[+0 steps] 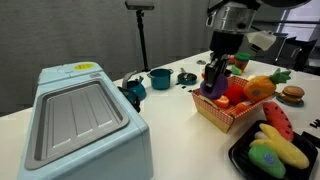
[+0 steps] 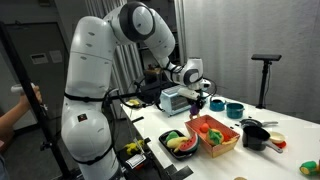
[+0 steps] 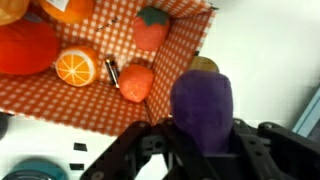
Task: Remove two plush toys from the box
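The spot on the bare tabletop (image 3: 256,52) beside the pale-blue toaster oven is clear, so the robot's gripper needs to move off the basket's end and down over that spot to release the small purple plush (image 3: 202,100).
My gripper (image 1: 217,72) is shut on the small purple plush (image 3: 202,100) and holds it just above one end of the orange basket (image 1: 222,115). In the wrist view the plush hangs over the rim of the basket's chequered lining (image 3: 60,98). A round red plush (image 3: 137,82) lies inside the basket and also shows in an exterior view (image 1: 234,92). An orange plush (image 1: 259,88), an orange slice (image 3: 76,66) and a red strawberry-like piece (image 3: 150,27) also lie inside. Another exterior view shows the gripper (image 2: 200,103) above the basket (image 2: 216,142).
A big pale-blue toaster oven (image 1: 80,120) stands beside the basket. A black tray (image 1: 243,160) with yellow and green plush pieces sits at the near edge. Teal pots (image 1: 160,78) and a toy burger (image 1: 292,95) stand behind. A person's hand (image 2: 20,100) is at the frame edge.
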Controlling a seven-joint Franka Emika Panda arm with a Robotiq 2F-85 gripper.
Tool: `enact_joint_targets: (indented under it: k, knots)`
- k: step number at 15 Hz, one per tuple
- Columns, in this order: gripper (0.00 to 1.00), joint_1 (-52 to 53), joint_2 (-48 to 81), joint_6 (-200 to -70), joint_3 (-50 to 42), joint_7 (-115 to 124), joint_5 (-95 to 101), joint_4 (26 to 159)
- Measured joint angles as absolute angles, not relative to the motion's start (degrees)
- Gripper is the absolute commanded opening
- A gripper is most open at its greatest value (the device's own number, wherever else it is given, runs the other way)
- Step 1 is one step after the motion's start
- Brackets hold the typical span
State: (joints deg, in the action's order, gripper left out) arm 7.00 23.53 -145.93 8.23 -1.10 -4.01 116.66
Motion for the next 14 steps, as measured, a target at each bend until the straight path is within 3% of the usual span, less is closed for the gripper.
enact_joint_targets:
  k: [6,7,9,14]
  knots:
    - [0.07,10.0,24.8,-145.9,11.8,-1.2,-4.0,116.5]
    - [0.54,10.4,25.7,-145.9,12.2,-1.3,-4.0,116.5]
    - [0.61,11.1,27.7,-145.9,12.8,-1.5,-4.0,116.4]
    - [0.99,11.5,31.7,-145.9,12.8,-2.6,-4.0,115.7]
